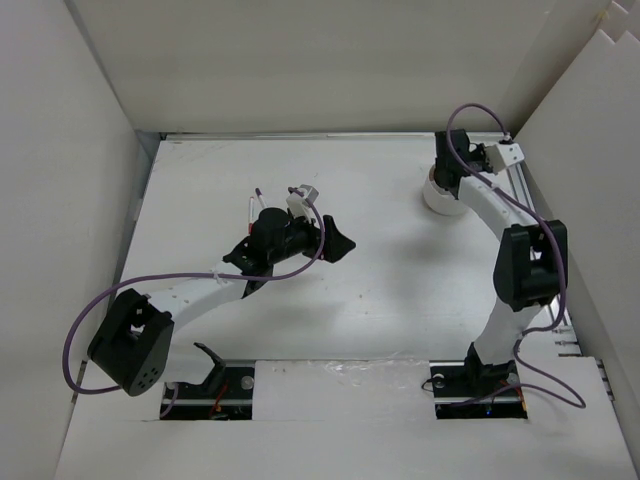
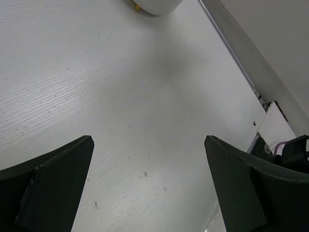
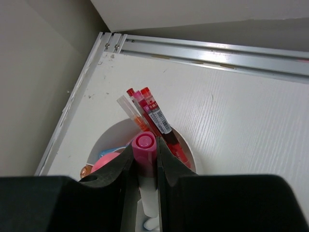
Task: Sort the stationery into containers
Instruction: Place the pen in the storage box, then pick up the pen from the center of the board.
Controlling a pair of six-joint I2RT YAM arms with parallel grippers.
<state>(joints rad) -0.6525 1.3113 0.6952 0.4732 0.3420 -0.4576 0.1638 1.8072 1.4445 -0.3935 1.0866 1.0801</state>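
Next, my right gripper lowers the already upright marker slightly between the sides of the low round white cup (image 1: 437, 199) (image 3: 142, 217). It stands open directly below, and the gripper releases the marker inside.
The low round white cup (image 1: 437, 199) stands at the back right of the table; its rim also shows in the right wrist view (image 3: 189, 149). My right gripper (image 3: 145, 151) is shut on a white marker with a pink cap (image 3: 144, 141), held upright over the cup. Red pens (image 3: 155, 117) and a clear orange-tipped pen (image 3: 131, 111) lean in the cup, with a pink round piece (image 3: 104, 162) beside them. My left gripper (image 2: 147, 186) is open and empty above bare table. A thin white and red pen (image 1: 254, 204) lies behind the left arm.
White walls enclose the table on the left, back and right. A metal rail (image 3: 212, 52) runs along the back edge just behind the cup. The cup's edge (image 2: 155, 6) shows far ahead of the left gripper.
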